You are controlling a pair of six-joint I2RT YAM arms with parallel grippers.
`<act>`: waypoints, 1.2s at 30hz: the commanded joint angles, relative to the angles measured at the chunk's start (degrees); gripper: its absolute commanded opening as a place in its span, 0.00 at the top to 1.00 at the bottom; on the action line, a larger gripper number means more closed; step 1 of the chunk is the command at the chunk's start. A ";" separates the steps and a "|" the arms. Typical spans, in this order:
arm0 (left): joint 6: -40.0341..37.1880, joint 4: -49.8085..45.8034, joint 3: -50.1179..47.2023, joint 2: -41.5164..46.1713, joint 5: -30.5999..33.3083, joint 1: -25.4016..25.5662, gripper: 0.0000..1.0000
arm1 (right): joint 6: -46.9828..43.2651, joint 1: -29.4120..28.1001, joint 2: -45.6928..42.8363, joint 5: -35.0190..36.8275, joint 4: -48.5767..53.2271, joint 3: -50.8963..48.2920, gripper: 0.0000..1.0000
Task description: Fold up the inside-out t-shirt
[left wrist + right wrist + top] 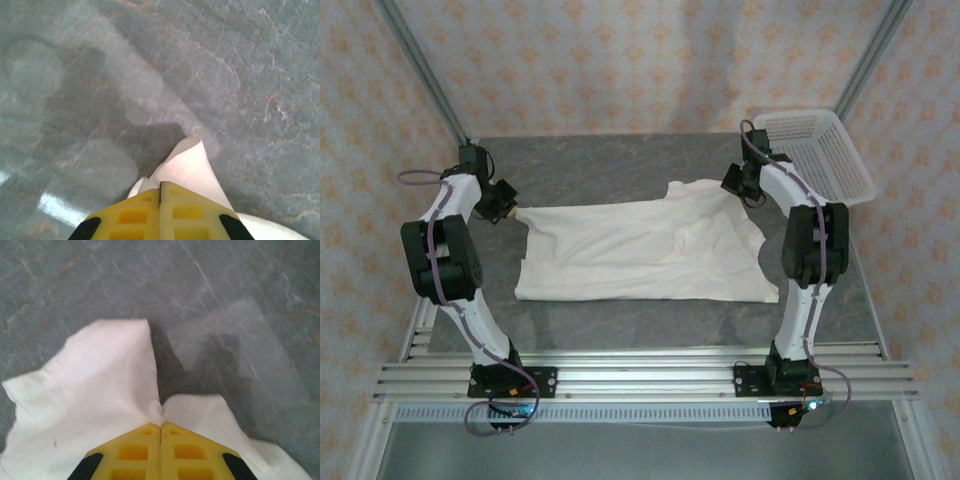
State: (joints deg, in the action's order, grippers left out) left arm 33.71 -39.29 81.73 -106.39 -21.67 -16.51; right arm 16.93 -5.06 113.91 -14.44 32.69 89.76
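Note:
The shirt's pinched far edge goes back over the shirt's wrinkled side (pixel 734 236) in my right gripper next, for release there, as that side lies toward the base from the gripper.
The white inside-out t-shirt (pixel 640 250) lies spread across the middle of the grey table, wrinkled toward its right side. My left gripper (pixel 510 207) is shut on the shirt's far left corner; in the left wrist view a cone of white cloth (pixel 187 165) pokes out past the closed yellow fingers (pixel 145 215). My right gripper (pixel 742 190) is shut on the far right edge of the shirt. In the right wrist view the cloth (pixel 100 390) bunches into a small pinch at the closed yellow fingers (pixel 190 452).
A white plastic mesh basket (pixel 820 155) sits tilted at the table's back right corner, close behind the right arm. Bare grey table (pixel 620 160) runs behind the shirt. Metal frame posts rise at both back corners.

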 commanded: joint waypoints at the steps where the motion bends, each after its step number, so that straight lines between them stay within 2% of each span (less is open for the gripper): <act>1: 0.73 -0.56 -4.38 7.72 2.05 -0.98 1.00 | 2.76 1.36 -9.27 3.62 -1.05 -9.40 1.00; 6: 0.21 0.22 -13.03 12.39 -0.16 -0.69 1.00 | 2.43 1.54 -14.95 3.64 -4.08 -20.41 1.00; 15: -1.63 -0.92 -22.64 21.76 1.40 -0.01 1.00 | 1.71 1.56 -22.97 4.00 -0.36 -20.97 1.00; 19: -0.30 -0.88 -26.58 25.74 4.07 -0.05 1.00 | 4.66 1.54 -27.88 4.10 -3.74 -31.54 1.00; 23: 2.15 1.92 -32.98 27.38 6.81 0.38 1.00 | 6.64 1.55 -27.68 1.77 -8.54 -42.13 1.00; 26: 3.21 4.48 -37.37 28.72 6.86 0.77 1.00 | 6.32 1.57 -26.44 0.29 -8.26 -43.91 0.88; 27: 3.45 5.64 -38.39 29.19 5.97 1.07 0.97 | 6.23 1.54 -26.65 0.62 -7.64 -43.66 0.84; 29: 3.56 6.70 -39.27 30.26 4.76 1.39 0.76 | 5.87 1.54 -27.80 1.49 -5.15 -41.78 0.76; 31: 3.46 6.94 -38.92 32.13 4.70 1.39 0.60 | 5.25 1.50 -29.73 1.92 -2.68 -38.62 0.70; 36: 2.83 6.89 -35.34 38.45 4.96 2.19 0.46 | 1.98 -0.80 -31.09 3.34 -1.93 -31.02 0.58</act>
State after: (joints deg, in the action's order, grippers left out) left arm 36.77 -34.72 43.44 -71.50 -17.58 -15.33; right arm 21.41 -4.36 84.38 -13.28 29.93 54.54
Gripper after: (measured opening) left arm 0.527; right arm 0.400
